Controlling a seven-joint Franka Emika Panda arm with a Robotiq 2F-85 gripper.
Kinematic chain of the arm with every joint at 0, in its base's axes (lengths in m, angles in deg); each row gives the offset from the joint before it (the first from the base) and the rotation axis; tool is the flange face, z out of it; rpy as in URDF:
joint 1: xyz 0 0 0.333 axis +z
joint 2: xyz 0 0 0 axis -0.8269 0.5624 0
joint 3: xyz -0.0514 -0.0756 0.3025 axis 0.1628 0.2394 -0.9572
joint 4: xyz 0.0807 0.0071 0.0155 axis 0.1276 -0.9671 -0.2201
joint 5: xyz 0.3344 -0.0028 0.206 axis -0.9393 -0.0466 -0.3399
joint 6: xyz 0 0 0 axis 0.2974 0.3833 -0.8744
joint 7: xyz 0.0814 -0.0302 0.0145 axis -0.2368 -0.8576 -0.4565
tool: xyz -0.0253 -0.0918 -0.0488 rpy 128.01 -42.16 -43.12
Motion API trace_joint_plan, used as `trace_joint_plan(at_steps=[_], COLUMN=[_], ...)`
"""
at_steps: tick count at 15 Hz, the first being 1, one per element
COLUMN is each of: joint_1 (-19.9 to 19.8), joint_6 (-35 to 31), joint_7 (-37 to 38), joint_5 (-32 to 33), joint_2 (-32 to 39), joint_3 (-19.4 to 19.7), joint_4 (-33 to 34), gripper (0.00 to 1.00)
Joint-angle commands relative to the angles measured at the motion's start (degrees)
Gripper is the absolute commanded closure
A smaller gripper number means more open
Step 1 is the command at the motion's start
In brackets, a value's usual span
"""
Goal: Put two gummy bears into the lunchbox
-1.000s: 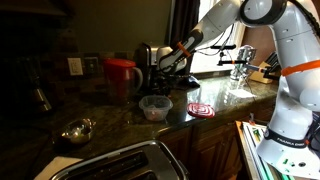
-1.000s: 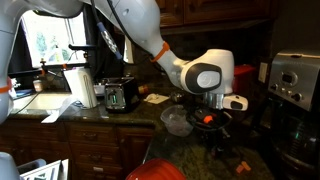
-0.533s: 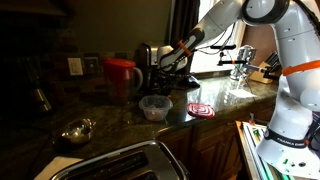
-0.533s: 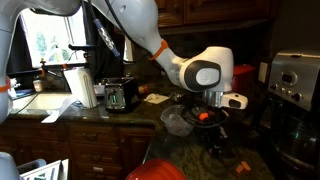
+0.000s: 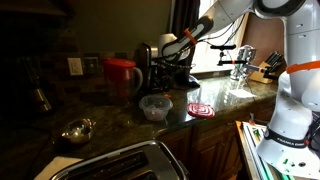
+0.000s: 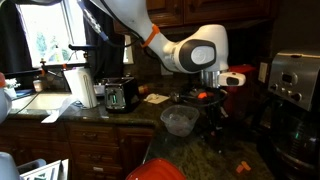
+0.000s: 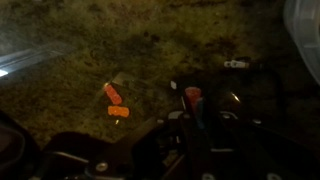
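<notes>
The red gummy bear hangs beside the lunchbox. Next, my gripper moves to the right in the wrist view, over the tub's open top (image 7: 309, 25), and releases it.
The lunchbox, a small clear plastic tub, stands on the dark stone counter in both exterior views (image 5: 155, 107) (image 6: 180, 120). My gripper (image 6: 208, 97) hangs above the counter just beside and behind the tub. It also shows in an exterior view (image 5: 170, 66). In the wrist view the gripper (image 7: 192, 97) is shut on a red gummy bear (image 7: 192, 94). One red and one orange gummy bear (image 7: 113, 93) (image 7: 118, 111) lie on the counter below. The tub's clear edge shows at the wrist view's top right corner (image 7: 305, 30).
A tall red jug (image 5: 122, 75) stands behind the tub. A shiny metal bowl (image 5: 77, 130) and a toaster (image 5: 120, 160) are nearer the camera. A red-and-white lid (image 5: 201, 109) lies beside the tub. A coffee machine (image 6: 295, 85) and the toaster (image 6: 122, 95) flank the work area.
My gripper has risen from the counter with the red gummy bear in it. The tub has not moved.
</notes>
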Motion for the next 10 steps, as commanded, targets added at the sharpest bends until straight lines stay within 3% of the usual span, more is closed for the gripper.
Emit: trace_joint_plan(at_steps=[1,10], joint_1=[2.25,6.81], joint_6=[0.92,15.22], joint_7=[1.41,-4.55], joint_5=[4.38,5.77], joint_2=[-6.21,-4.59], joint_3=[-0.58,-7.52], joint_4=[-3.7,1.1], gripper=[0.96,0.96])
